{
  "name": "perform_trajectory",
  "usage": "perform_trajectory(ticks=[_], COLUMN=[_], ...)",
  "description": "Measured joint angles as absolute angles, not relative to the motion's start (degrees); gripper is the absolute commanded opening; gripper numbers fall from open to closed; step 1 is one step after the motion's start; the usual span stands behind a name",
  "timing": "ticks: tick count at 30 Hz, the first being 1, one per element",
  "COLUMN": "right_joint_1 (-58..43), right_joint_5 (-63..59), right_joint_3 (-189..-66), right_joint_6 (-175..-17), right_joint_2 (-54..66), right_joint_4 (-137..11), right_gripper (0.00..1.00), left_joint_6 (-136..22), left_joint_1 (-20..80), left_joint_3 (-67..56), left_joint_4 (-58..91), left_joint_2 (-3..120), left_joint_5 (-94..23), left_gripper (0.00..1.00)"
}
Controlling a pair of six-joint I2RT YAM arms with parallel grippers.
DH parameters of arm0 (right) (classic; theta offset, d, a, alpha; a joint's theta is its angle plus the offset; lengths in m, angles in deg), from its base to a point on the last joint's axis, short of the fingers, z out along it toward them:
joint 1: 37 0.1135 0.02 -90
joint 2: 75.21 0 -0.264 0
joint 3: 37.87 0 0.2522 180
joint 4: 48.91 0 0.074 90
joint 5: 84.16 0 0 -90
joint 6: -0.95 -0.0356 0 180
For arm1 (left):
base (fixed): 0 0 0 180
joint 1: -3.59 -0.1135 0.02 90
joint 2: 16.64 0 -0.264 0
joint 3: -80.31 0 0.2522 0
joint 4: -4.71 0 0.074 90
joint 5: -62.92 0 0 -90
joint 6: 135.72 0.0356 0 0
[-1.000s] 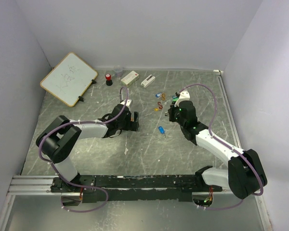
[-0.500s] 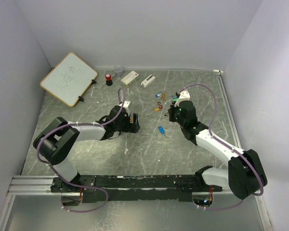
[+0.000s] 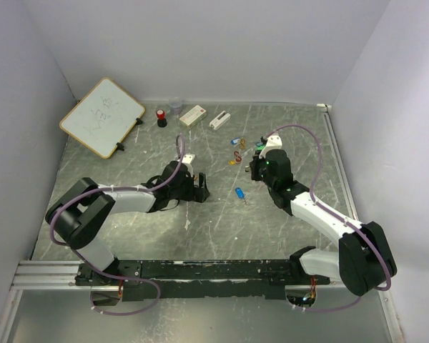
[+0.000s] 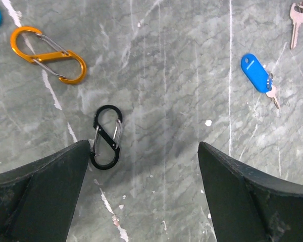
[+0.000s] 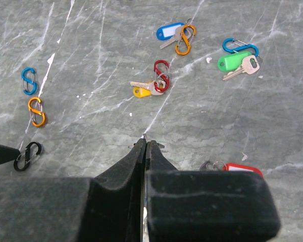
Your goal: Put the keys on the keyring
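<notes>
The left gripper shifts to the left in its wrist view next, before lowering to the black S-clip's middle (image 4: 107,137), since the S-clip sits nearer one finger.
Keys with coloured tags lie on the grey table: a blue tag (image 5: 170,31) with an orange clip, a yellow tag (image 5: 140,92) on a red clip (image 5: 160,75), a green tag (image 5: 234,61) by a blue clip, and a red tag (image 5: 241,169). Another blue-tagged key (image 4: 255,73) lies alone (image 3: 239,193). My right gripper (image 5: 145,138) is shut on a small metal piece; only its tips show, and I cannot tell what it is. My left gripper (image 4: 143,146) is open and empty over the table, with a black S-clip (image 4: 106,137) beside its left finger.
Loose S-clips lie on the table: orange (image 4: 48,54), blue (image 5: 29,80) and black. A whiteboard (image 3: 101,116) leans at the back left. A red-topped item (image 3: 161,116), a clear cup (image 3: 175,106) and two white boxes (image 3: 192,115) stand along the back wall.
My left gripper has moved a little nearer. The right arm has not moved.
</notes>
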State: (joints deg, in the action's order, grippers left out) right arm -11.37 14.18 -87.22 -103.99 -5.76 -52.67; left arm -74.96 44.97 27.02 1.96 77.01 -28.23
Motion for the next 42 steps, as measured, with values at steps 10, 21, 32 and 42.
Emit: perform_trajectory(ticks=[10,21,32,42], right_joint_1=[-11.4,-11.4,-11.4,-11.4], right_joint_5=[14.2,14.2,14.2,14.2], right_joint_3=[-87.2,-87.2,-87.2,-87.2], right_joint_6=[-104.0,-104.0,-104.0,-104.0], right_joint_2=[-5.8,-6.2,-6.3,-6.5], right_joint_4=[-52.7,-52.7,-52.7,-52.7], right_gripper=[0.0,0.0,0.0,0.0], left_joint_6=[-76.0,-76.2,-77.3,-77.9], left_joint_1=[47.3,47.6,50.9,55.1], left_joint_3=[28.0,28.0,25.4,18.8], left_joint_4=[3.8,7.0,8.8,12.0], left_joint_2=[75.2,74.2,76.9,83.7], left_joint_5=[-27.6,-20.9,-11.4,-0.1], left_gripper=[0.99,0.94,0.87,0.7])
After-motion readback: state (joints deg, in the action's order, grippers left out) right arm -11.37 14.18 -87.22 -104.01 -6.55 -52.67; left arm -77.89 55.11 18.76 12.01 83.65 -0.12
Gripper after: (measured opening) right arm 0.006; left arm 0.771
